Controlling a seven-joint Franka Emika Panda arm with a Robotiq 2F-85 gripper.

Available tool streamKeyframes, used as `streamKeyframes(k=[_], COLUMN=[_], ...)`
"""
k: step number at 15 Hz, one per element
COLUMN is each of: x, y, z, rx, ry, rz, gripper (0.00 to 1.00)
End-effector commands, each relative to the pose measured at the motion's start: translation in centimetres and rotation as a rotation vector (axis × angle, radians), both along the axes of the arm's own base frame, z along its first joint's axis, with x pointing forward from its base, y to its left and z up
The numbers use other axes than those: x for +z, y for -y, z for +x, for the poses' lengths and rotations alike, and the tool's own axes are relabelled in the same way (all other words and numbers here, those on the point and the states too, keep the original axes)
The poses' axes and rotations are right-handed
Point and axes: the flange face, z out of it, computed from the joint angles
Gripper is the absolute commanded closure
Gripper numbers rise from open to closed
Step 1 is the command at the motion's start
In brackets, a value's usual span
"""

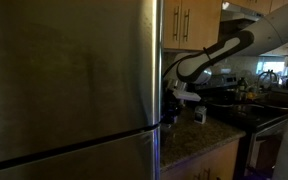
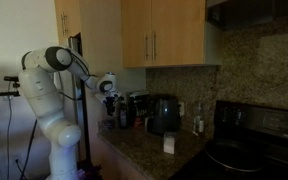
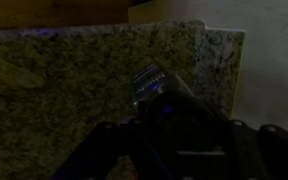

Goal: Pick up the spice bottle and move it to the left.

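The spice bottle, still hanging clear of the counter, goes down onto the counter end by the fridge (image 2: 111, 129) (image 3: 134, 72) next for release, since that end lies below.
In the wrist view a dark spice bottle (image 3: 149, 82) with a shiny cap sits between the fingers of my gripper (image 3: 169, 122). It fills the gap and hangs well above the speckled granite counter (image 3: 54, 90). The jaws themselves are very dark. In both exterior views the gripper (image 2: 113, 93) (image 1: 180, 99) is raised over the end of the counter by the fridge, with a dark shape, apparently the bottle (image 2: 122, 109), under it.
A tall steel fridge (image 1: 64, 80) stands right beside the gripper. On the counter are a black appliance (image 2: 164, 115), a small white box (image 2: 169, 143) and a small bottle (image 1: 199, 116). A stove (image 2: 249, 150) lies farther along. Wooden cabinets (image 2: 164, 35) hang above.
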Motion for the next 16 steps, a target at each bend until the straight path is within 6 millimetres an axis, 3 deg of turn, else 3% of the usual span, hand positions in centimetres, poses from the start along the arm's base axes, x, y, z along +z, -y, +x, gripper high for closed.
streamKeyframes(k=[1, 5, 9, 16], x=[-1.6, -4.1, -5.5, -7.0], y=[-2.4, -3.0, -4.7, -6.8], z=[2.2, 3.9, 4.4, 3.7], rx=[0.011, 0.034, 0.073, 0.150], ry=[0.035, 0.024, -0.021, -0.008], rz=[-0.028, -0.079, -0.067, -0.141], gripper=[0.73, 0.73, 0.73, 0.73])
